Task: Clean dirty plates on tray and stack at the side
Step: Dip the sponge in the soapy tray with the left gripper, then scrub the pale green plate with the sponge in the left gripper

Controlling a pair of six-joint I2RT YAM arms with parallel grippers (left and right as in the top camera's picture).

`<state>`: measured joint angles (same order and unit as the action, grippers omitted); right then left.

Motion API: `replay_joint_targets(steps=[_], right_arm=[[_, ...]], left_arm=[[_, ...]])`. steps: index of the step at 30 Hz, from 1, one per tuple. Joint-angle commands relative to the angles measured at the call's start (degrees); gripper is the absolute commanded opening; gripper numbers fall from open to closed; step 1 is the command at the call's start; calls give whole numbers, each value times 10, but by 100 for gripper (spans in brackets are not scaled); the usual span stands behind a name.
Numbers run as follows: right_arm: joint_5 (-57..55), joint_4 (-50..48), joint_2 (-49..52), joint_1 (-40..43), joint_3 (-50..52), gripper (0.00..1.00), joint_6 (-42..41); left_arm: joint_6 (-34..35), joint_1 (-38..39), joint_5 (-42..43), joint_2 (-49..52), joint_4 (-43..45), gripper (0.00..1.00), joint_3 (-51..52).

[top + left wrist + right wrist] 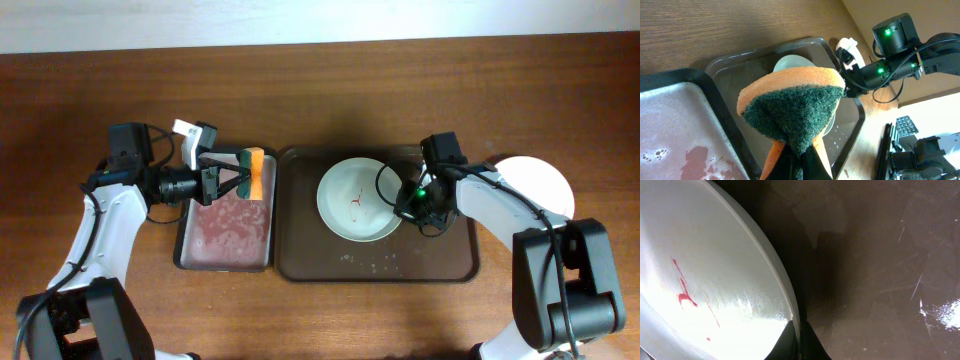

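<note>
The small tray's pinkish bottom lies below my left gripper, so next the gripper should first wipe the red-smeared plate, then return and lower the sponge (257,172) there to release it.
A white plate (355,200) with thin red sauce smears (684,296) lies in the dark brown tray (425,262). My right gripper (402,198) is shut on the plate's right rim; in the right wrist view the fingers (800,341) pinch the rim of the plate (700,255) over the tray floor (875,255). My left gripper (238,176) is shut on an orange and green sponge (257,172) above the far right corner of the small tray. In the left wrist view the sponge (795,105) is folded in the jaws (800,170), with the plate (790,64) behind it.
A smaller narrow tray (225,240) with a wet pinkish inside sits left of the brown tray. A plain white plate (545,180) lies on the table to the right, partly hidden by my right arm. Water drops lie on the brown tray's front part.
</note>
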<state>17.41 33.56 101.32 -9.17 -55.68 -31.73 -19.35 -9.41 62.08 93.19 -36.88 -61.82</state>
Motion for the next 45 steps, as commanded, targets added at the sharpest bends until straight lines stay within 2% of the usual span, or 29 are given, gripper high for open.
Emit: replay_joint_targets(steps=[1,16,17,20,21,22,24,27,29,33,38,43,45], right_arm=[[-16,1,5,-6,4,4,-5],[-16,0,5,-6,4,4,-5],[-16,-2,5,-6,4,4,-5],[-16,-1,5,-6,4,4,-5],[-16,-1,5,-6,4,4,-5],[-16,-1,5,-6,4,4,-5],[-16,-1,5,-6,4,4,-5],[-13,2,5,-8,4,4,0],[-14,5,5,-22,4,4,2],[-14,5,5,-60,4,4,-3],[-14,8,5,-66,4,4,-3],[-14,8,5,-66,4,4,-3],[-14,7,5,-66,4,4,-3]], left_arm=[[-11,-3,22,-11,3,0,-8],[-7,-1,7,-11,4,0,-8],[34,4,-60,-11,4,0,-8],[171,62,-370,-11,4,0,-8],[211,86,-449,-11,4,0,-8],[243,112,-508,-11,4,0,-8],[278,157,-570,-11,4,0,-8],[283,222,-559,-11,31,0,-8],[287,266,-485,-11,69,0,-8],[395,331,-436,-9,130,0,-8],[503,386,-434,42,170,0,-8],[548,419,-309,145,286,0,-8],[557,426,-300,167,292,0,-8]])
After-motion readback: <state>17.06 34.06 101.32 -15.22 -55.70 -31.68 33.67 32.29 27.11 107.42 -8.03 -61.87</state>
